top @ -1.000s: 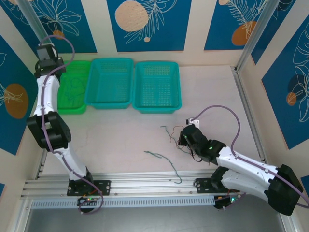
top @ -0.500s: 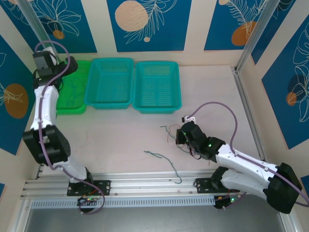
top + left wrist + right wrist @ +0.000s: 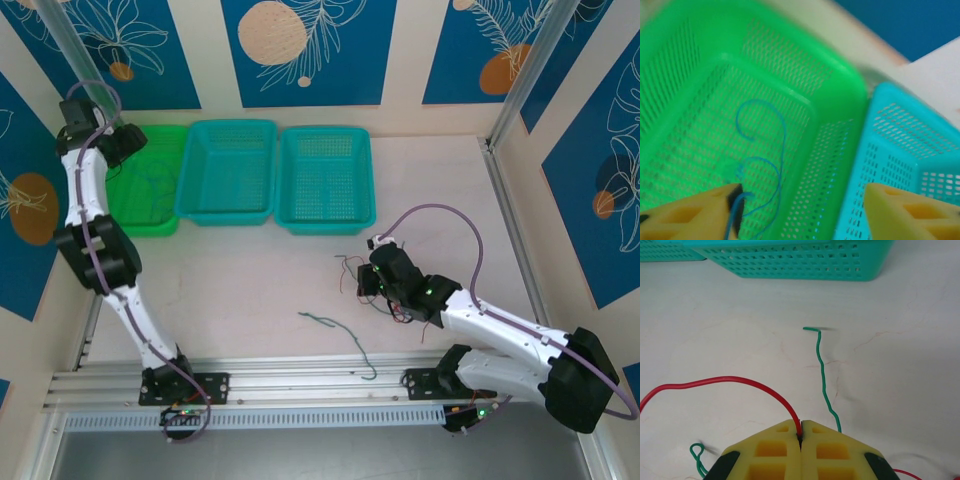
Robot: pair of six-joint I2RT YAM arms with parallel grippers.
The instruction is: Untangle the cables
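Note:
The right gripper next must turn, draw the red wire over the table by the loose green wire, then release.
My right gripper (image 3: 800, 427) is shut on a red wire (image 3: 725, 381) that arcs away to the left over the table. A dark green wire (image 3: 822, 375) runs out from beside its right finger, apart from the jaws. From above, the right gripper (image 3: 372, 283) sits at a small tangle of red and green wires (image 3: 350, 268). A separate green wire (image 3: 340, 335) lies loose nearer the front. My left gripper (image 3: 800, 200) is open above the green basket (image 3: 835, 95). A looped blue wire (image 3: 780, 145) lies in that basket, one end by the left finger (image 3: 695, 212).
Three baskets stand in a row at the back: the green basket (image 3: 140, 222) on the left, then two teal ones (image 3: 228, 212) (image 3: 328, 226). The teal basket (image 3: 900, 145) borders the green one. A metal rail (image 3: 300, 385) runs along the table's front edge.
The left arm has swung further back and left above the green basket. The right gripper has crept up and left across the table, dragging the red wire with it.

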